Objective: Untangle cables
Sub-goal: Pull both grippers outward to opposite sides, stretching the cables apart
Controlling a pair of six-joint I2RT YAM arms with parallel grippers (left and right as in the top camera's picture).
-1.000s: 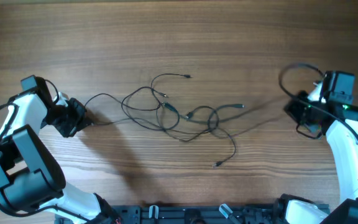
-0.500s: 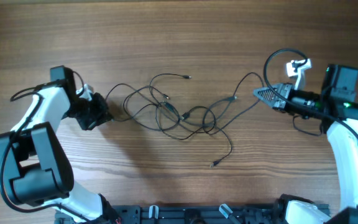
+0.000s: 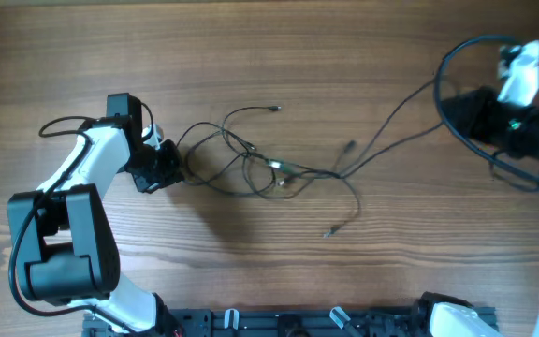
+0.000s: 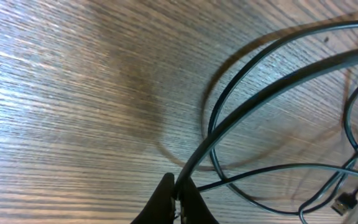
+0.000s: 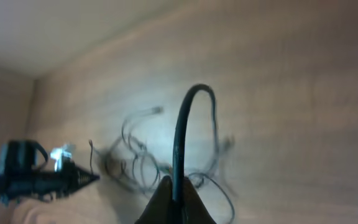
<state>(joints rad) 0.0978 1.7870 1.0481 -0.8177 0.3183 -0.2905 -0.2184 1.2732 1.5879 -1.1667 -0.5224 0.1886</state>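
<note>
I will next pull the cable in my right gripper farther from the tangle. Then I will lower my right gripper toward the table beside the tangle to release the cable.
A tangle of thin black cables (image 3: 265, 168) lies at the middle of the wooden table, with small plug ends at its top and bottom. My left gripper (image 3: 171, 168) sits at the tangle's left edge and is shut on a cable (image 4: 241, 115). My right gripper (image 3: 457, 108) is raised at the far right and is shut on a cable (image 5: 180, 134); that cable (image 3: 391, 126) runs taut from it down to the tangle. The right wrist view is blurred and shows the tangle (image 5: 148, 158) and my left arm (image 5: 33, 177) far below.
The wooden table (image 3: 269, 47) fills the view. The arm bases and a black rail (image 3: 288, 323) sit along the front edge. The thick black arm cable (image 3: 466, 51) loops near my right wrist.
My right gripper has lifted up and to the right, pulling its cable taut and stretching the tangle. My left gripper has moved right toward the tangle, holding its cable.
</note>
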